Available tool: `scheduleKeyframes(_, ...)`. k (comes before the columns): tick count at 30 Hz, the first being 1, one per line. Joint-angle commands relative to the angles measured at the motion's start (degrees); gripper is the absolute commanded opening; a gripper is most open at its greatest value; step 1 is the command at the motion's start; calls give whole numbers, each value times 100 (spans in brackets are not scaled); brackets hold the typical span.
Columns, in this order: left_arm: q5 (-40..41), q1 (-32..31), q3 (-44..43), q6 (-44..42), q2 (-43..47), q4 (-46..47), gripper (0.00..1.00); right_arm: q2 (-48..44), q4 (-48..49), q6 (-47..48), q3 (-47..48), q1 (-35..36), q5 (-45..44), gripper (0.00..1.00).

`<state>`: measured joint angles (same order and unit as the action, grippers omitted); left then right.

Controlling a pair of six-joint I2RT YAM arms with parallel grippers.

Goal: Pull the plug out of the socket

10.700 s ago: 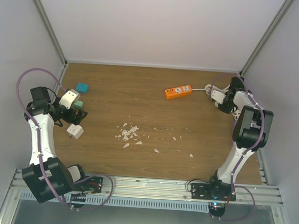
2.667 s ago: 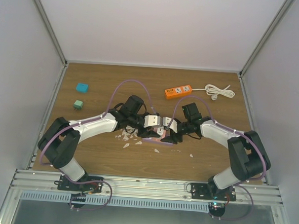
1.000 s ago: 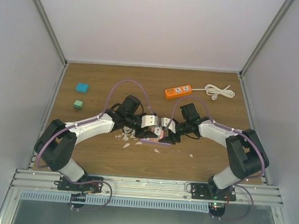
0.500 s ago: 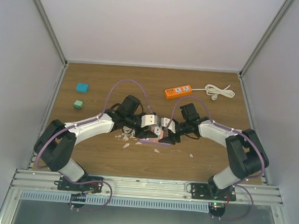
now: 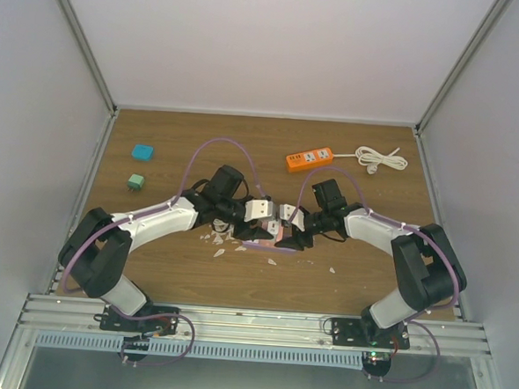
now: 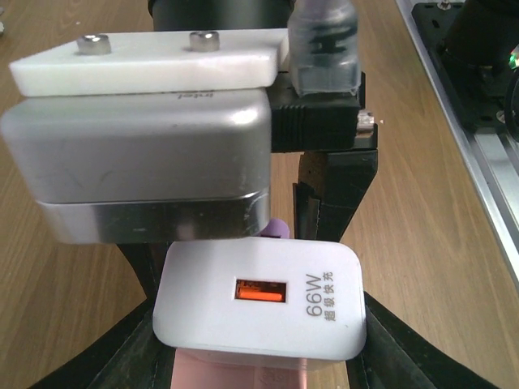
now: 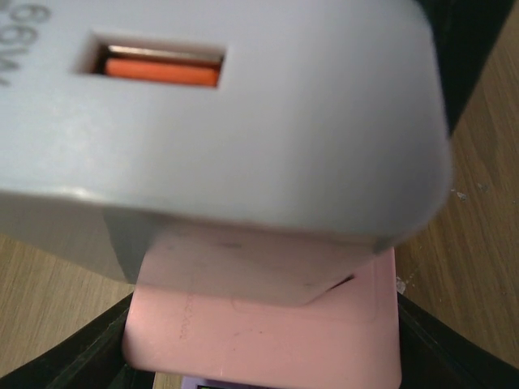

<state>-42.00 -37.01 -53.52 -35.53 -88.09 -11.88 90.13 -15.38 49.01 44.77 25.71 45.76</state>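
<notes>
The tabletop (image 5: 156,192) beside the green adapter is bare, so the left gripper will rise, move left in the top view, and lower the plug there to release it.
A white plug (image 6: 259,300), a charger block marked 66W with an orange port, sits on a pink socket (image 7: 268,332). In the left wrist view my left gripper (image 6: 261,328) is shut on the plug, with a black finger (image 6: 142,356) hugging each side. The pink socket (image 6: 243,374) shows just below the plug. My right gripper (image 7: 263,344) is shut on the socket, and the plug (image 7: 227,121) looms over it with a thin dark gap at one corner. In the top view both grippers meet at mid-table around the plug (image 5: 273,224).
An orange power strip (image 5: 309,158) and a coiled white cable (image 5: 381,158) lie at the back right. A teal block (image 5: 141,152) and a small green adapter (image 5: 136,182) sit at the left. White crumbs (image 5: 226,237) are scattered near the grippers.
Both arms have come in from the table's sides to the middle since the earliest frame. Over the last second nothing has visibly moved.
</notes>
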Motion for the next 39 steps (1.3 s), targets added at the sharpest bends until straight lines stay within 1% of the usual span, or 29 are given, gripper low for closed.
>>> scheduleKeyframes(1, -197, -85, -47, -290, 427, 402, 25, 172, -1, 3, -90, -30, -367, 46)
scheduleKeyframes(4, -191, -113, -143, -242, 418, 367, 25, 192, 3, -6, -78, -29, -383, 46)
scheduleKeyframes(9, -598, -106, -349, 52, 318, 240, 24, 188, -6, -6, -88, -31, -413, 46)
scheduleKeyframes(16, -653, -2, -402, 192, 298, 328, 25, 240, -23, 3, -73, -31, -399, 45)
scheduleKeyframes(23, -283, -77, -237, -367, 385, 364, 24, 252, -92, 3, -32, -31, -366, 43)
scheduleKeyframes(27, -199, -87, -147, -428, 387, 379, 24, 275, -112, 3, -14, -31, -354, 43)
scheduleKeyframes(31, -166, -87, -117, -472, 396, 333, 24, 230, -117, 3, -16, -31, -313, 47)
scheduleKeyframes(39, -205, 64, -99, -412, 401, 147, 24, -83, -215, -125, 117, -67, -163, 64)
